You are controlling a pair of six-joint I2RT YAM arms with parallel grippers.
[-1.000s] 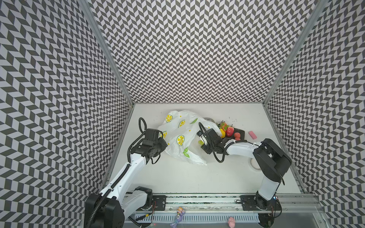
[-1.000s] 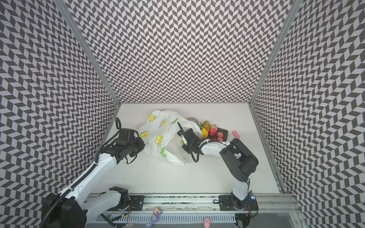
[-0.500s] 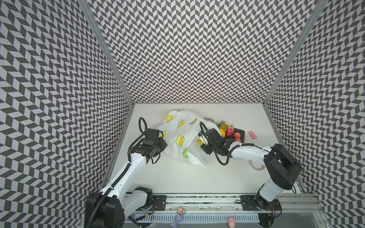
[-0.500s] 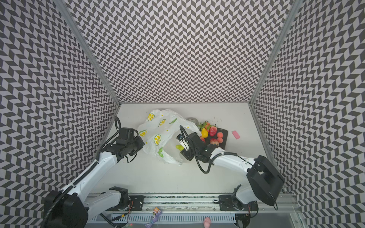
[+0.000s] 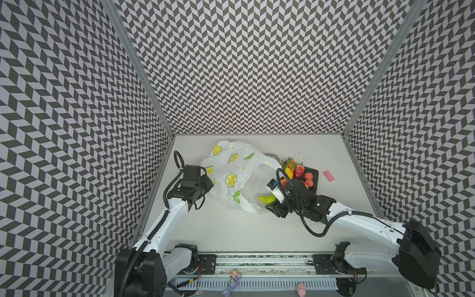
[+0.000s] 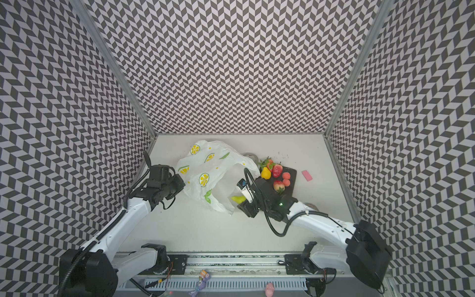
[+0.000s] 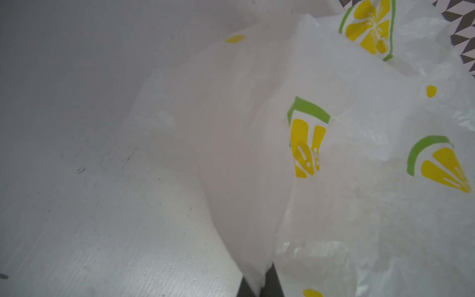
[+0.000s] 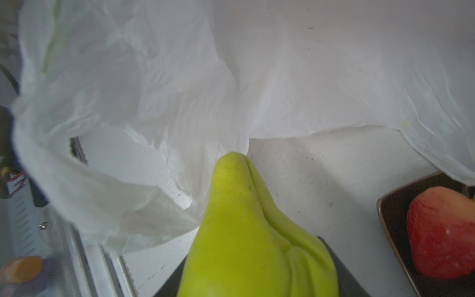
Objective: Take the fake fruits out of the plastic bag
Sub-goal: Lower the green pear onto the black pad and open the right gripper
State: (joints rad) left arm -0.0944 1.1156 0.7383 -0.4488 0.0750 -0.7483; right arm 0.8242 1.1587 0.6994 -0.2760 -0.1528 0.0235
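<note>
My right gripper carries the pear-shaped fruit outside the bag (image 5: 231, 169) to the gap between the tray's fruits next and releases it, since the gap lies outward.
The white plastic bag (image 5: 231, 169) printed with lemon slices lies at mid-table, its mouth facing right. My left gripper (image 5: 208, 183) is shut on the bag's left edge, and a fold of film (image 7: 246, 231) runs into the closed jaws. My right gripper (image 5: 273, 203) is shut on a yellow-green pear-shaped fake fruit (image 5: 266, 199) (image 8: 244, 231), just outside the bag's mouth with its tip at the film's rim. Other fake fruits sit on a dark tray (image 5: 315, 177): a strawberry (image 5: 299, 171), a yellow pear (image 5: 289, 172) and orange-red round ones (image 5: 308, 176).
A pink block (image 5: 328, 176) lies right of the tray. A grey ring (image 6: 248, 155) shows behind the bag, and a tape roll (image 6: 311, 206) peeks out beside the right arm. Patterned walls close three sides; a rail runs along the front edge.
My right gripper has drawn back out of the bag's mouth toward the front with the yellow-green fruit, its arm swinging out to the right. The left gripper has pulled the bag a little to the left.
</note>
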